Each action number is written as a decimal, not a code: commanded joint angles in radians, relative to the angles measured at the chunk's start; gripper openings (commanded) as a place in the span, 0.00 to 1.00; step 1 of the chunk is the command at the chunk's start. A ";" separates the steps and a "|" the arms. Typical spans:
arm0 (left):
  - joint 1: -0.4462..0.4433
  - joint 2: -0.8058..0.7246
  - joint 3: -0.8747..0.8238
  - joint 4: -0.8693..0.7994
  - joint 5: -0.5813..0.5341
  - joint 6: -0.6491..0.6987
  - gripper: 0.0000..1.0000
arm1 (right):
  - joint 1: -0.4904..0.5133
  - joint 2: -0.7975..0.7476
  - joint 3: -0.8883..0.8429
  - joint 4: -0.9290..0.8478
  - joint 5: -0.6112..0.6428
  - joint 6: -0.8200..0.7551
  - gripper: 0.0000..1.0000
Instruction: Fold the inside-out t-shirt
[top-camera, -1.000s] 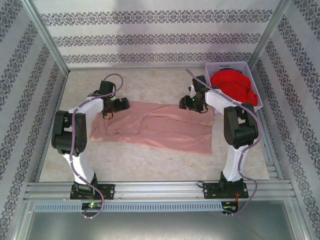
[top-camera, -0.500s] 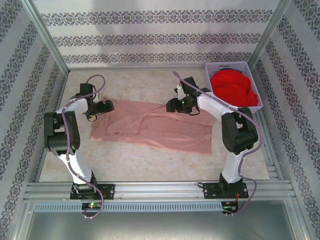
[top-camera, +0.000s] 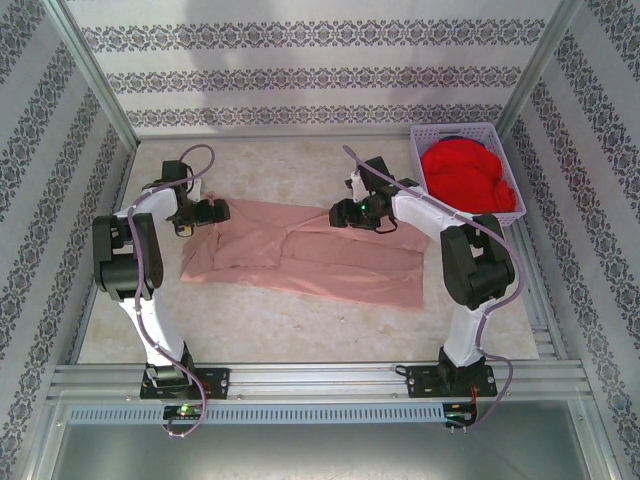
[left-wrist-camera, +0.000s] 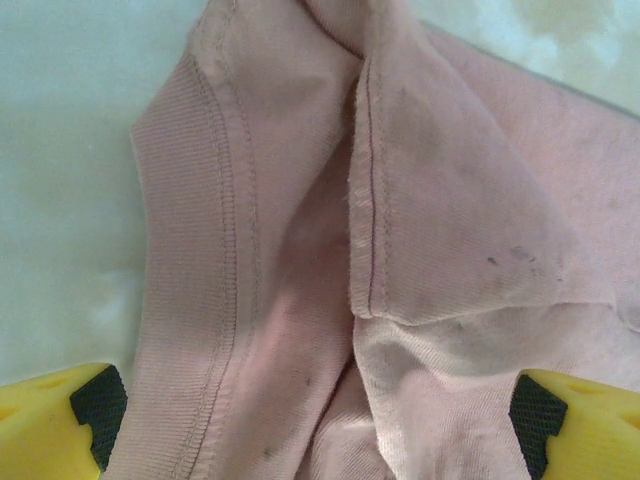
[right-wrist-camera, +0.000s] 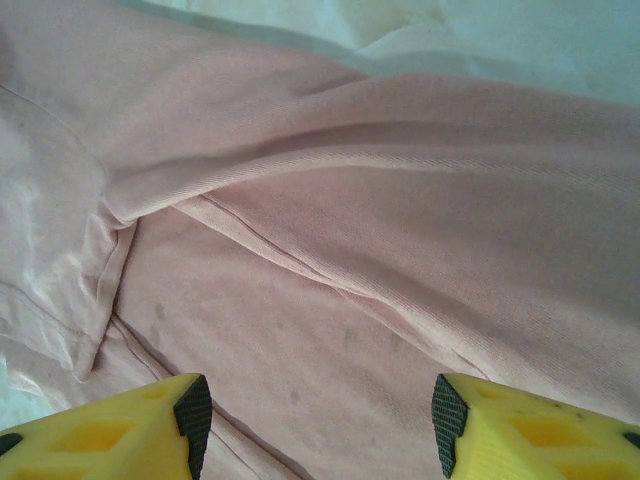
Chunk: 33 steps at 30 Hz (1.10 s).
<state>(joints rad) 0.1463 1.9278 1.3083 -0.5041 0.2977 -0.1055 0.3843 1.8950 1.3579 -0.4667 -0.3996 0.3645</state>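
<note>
I will next move my left gripper down and back to pinch the raised folds of the rumpled cloth by the seam's near end (top-camera: 222, 230) (left-wrist-camera: 405, 385), because that cloth is below and slightly back.
The inside-out t-shirt (top-camera: 320, 260) is dusty salmon-pink and lies creased and folded over itself across the middle of the table, its long side running left to right. My left gripper (top-camera: 211, 212) hovers at the shirt's upper left end. In the left wrist view its yellow fingers (left-wrist-camera: 60, 425) stand wide apart over a ribbed band (left-wrist-camera: 185, 250) and a stitched seam, gripping nothing. My right gripper (top-camera: 340, 213) sits over the shirt's upper edge near the middle. Its fingers (right-wrist-camera: 150, 430) are open above smooth fabric (right-wrist-camera: 330, 330) with a long crease.
A lavender basket (top-camera: 455, 128) holding a bright red garment (top-camera: 465, 175) stands at the back right corner, close behind the right arm. Patterned walls and metal posts close in the table. Bare tabletop (top-camera: 300, 340) runs in front of the shirt.
The left gripper has swung left to the shirt's left end. The right gripper has slid left along the shirt's upper edge. The shirt has hardly shifted.
</note>
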 joint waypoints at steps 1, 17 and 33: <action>0.012 0.036 0.033 -0.059 -0.016 0.034 1.00 | 0.017 0.025 -0.002 0.002 -0.016 0.011 0.62; -0.018 0.007 -0.035 -0.024 0.160 0.040 0.98 | 0.024 0.034 -0.003 0.010 -0.019 0.020 0.62; -0.046 -0.028 -0.084 0.020 0.266 0.035 0.58 | 0.024 0.042 -0.009 0.008 -0.021 0.019 0.62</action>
<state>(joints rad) 0.1169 1.9358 1.2488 -0.4881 0.5003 -0.0792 0.3977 1.9232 1.3579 -0.4664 -0.4091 0.3706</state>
